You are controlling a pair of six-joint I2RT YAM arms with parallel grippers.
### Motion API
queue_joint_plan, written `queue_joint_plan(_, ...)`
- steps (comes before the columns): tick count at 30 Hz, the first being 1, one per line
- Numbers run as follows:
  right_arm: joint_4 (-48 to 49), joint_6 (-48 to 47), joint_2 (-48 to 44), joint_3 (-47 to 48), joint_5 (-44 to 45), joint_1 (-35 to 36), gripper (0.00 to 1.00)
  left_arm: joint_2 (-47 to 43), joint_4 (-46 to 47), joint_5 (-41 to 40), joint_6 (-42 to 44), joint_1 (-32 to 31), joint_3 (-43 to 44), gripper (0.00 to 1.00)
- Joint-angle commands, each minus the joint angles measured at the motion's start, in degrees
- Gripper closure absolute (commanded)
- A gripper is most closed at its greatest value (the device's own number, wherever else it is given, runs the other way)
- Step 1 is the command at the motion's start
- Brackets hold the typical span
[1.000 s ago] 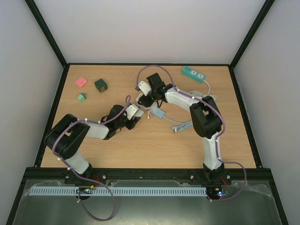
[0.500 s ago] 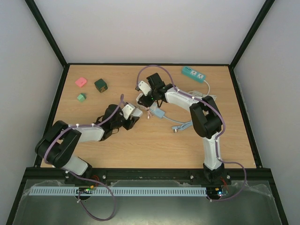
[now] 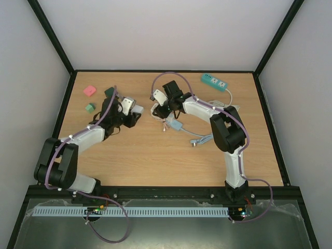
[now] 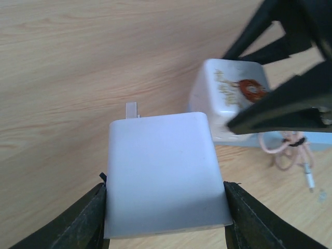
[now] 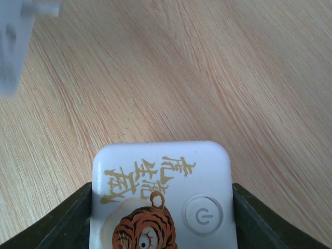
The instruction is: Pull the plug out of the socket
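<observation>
The separated plug goes down and left in the top view onto the wood by the dark green block next, released by my left gripper.
The plug point(image 4: 163, 171) is a plain white block with a metal prong point(image 4: 132, 109) at its far end. My left gripper point(image 4: 165, 189) is shut on it, one black finger on each side. The plug hangs just above the wood, apart from the socket point(image 4: 228, 101). The socket point(image 5: 155, 166) is a white cube with a tiger picture, gold characters and a power button. My right gripper point(image 5: 162, 196) is shut on its sides. In the top view the left gripper point(image 3: 135, 109) is to the left of the right gripper point(image 3: 157, 108), with bare table between them.
A pink block point(image 3: 89, 91), a dark green block point(image 3: 109, 92) and a small green block point(image 3: 90, 107) lie at the far left, close to my left arm. A teal power strip point(image 3: 214, 82) lies far right. A light blue adapter point(image 3: 175, 124) and its cable point(image 3: 199, 139) lie under my right arm.
My left gripper has carried the plug to the left and farther from the near edge, widening the gap to the socket. The right gripper and the socket have stayed in place.
</observation>
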Motion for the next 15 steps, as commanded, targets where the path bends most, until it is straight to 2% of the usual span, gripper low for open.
queue_joint_plan(1, -5.9, -5.7, 5.9, -1.4, 6.9, -1.4, 0.84, -0.1, -9.4, 0.3, 4.6, 4.3, 3.9, 0.56)
queue_joint_plan(8, -8.1, -7.8, 5.4, -1.4, 3.7, 0.2, 0.84, 3.0, -15.8, 0.1, 12.6, 14.0, 7.9, 0.55)
queue_joint_plan(15, -11.4, -10.1, 5.4, -0.9, -0.5, 2.0, 0.84, 8.0, -16.6, -0.4, 18.6, 20.6, 8.2, 0.55)
